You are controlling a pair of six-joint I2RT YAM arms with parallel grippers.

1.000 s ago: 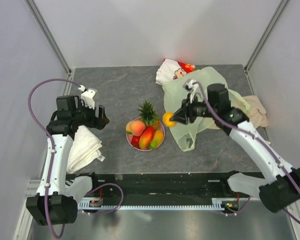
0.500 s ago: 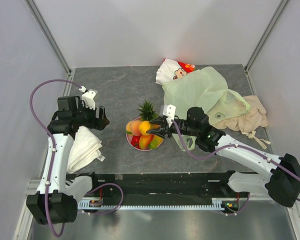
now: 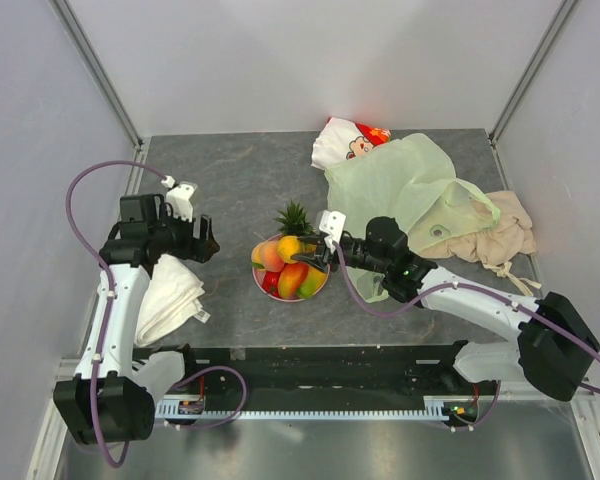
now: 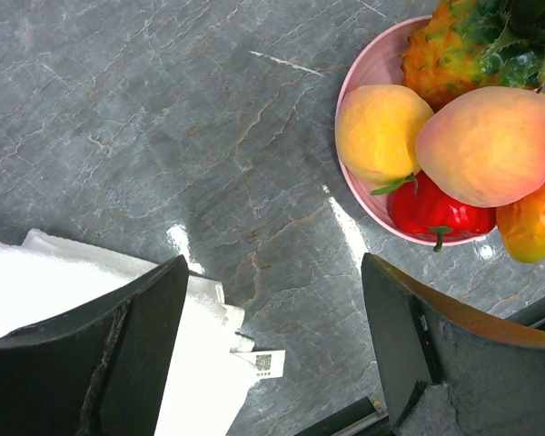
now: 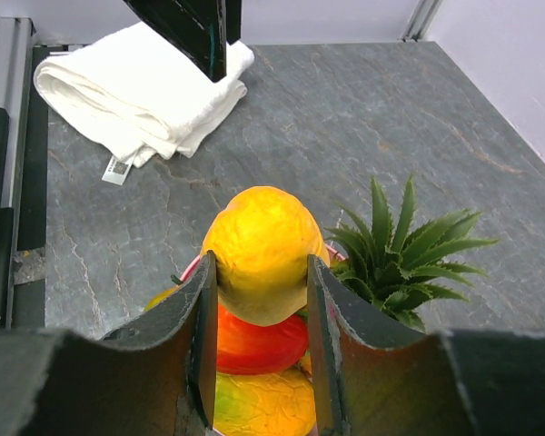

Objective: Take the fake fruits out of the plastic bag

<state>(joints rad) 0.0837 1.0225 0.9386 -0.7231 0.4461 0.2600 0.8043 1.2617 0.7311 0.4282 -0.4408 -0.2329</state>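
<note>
My right gripper moves down and slightly away from the peach next, onto the pile (image 3: 299, 256) (image 5: 277, 338) beside the pineapple.
My right gripper (image 3: 302, 250) is shut on an orange-yellow fruit (image 3: 289, 246) and holds it just above the pile on the pink plate (image 3: 257, 281). In the right wrist view the fruit (image 5: 262, 238) sits between both fingers (image 5: 203, 318), over a red and a yellow-green piece. The plate holds the pineapple (image 3: 296, 218), a peach (image 3: 271, 254) and a mango (image 3: 293, 278). The pale-green plastic bag (image 3: 400, 185) lies crumpled at the back right. My left gripper (image 3: 205, 240) is open and empty, left of the plate; its view shows the peach (image 4: 490, 145) and the red pepper (image 4: 431, 204).
A folded white towel (image 3: 165, 295) lies by the left arm. A white-and-red cartoon pouch (image 3: 345, 140) lies behind the bag. A beige cloth (image 3: 505, 235) is at the right edge. Grey walls close in the table on three sides.
My right gripper has carried the orange-yellow fruit leftward from the bag to above the plate. The bag has kept its shape. The left arm has barely moved.
</note>
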